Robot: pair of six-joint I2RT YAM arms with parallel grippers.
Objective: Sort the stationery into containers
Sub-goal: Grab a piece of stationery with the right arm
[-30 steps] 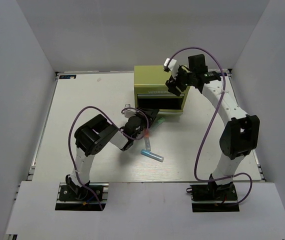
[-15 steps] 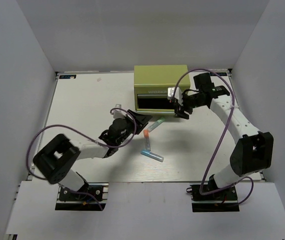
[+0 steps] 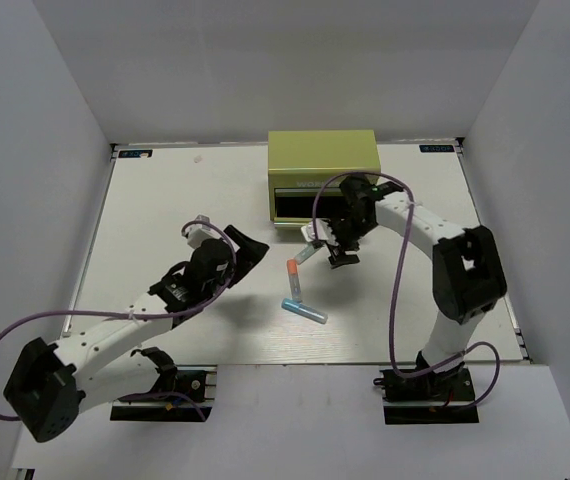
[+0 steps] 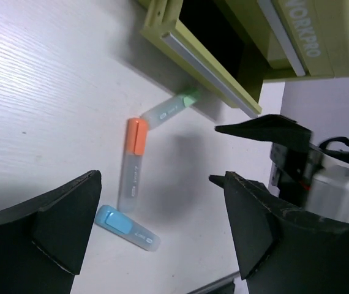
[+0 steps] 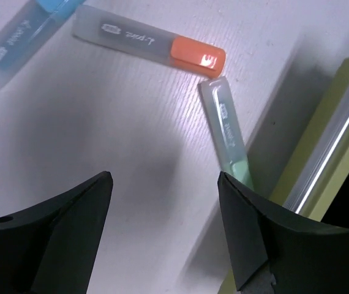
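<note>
My right gripper shifts to the left in the top view next and descends around the mint-green highlighter's clear body (image 3: 306, 253) (image 5: 226, 130), since it lies below and that way.
Three stubby highlighters lie on the white table in front of the lime-green toolbox (image 3: 323, 160): mint-green (image 3: 310, 250), orange-capped (image 3: 293, 280) and light-blue (image 3: 305, 312). The toolbox's lower drawer (image 4: 205, 61) stands open. My right gripper (image 3: 339, 250) is open and empty, low over the table just right of the mint-green highlighter (image 5: 226, 131), which lies against the drawer front (image 5: 340, 153). My left gripper (image 3: 248, 248) is open and empty, left of the highlighters. The orange-capped (image 4: 133, 162) and light-blue (image 4: 127, 228) ones show between its fingers. No thin pens are in view.
The toolbox stands at the table's back middle. The right gripper's black fingers (image 4: 272, 153) show in the left wrist view, close beside the open drawer. White walls enclose the table on three sides.
My right gripper has come down from the toolbox front to the table beside the mint-green highlighter. My left arm has drawn back to the left, away from the highlighters.
</note>
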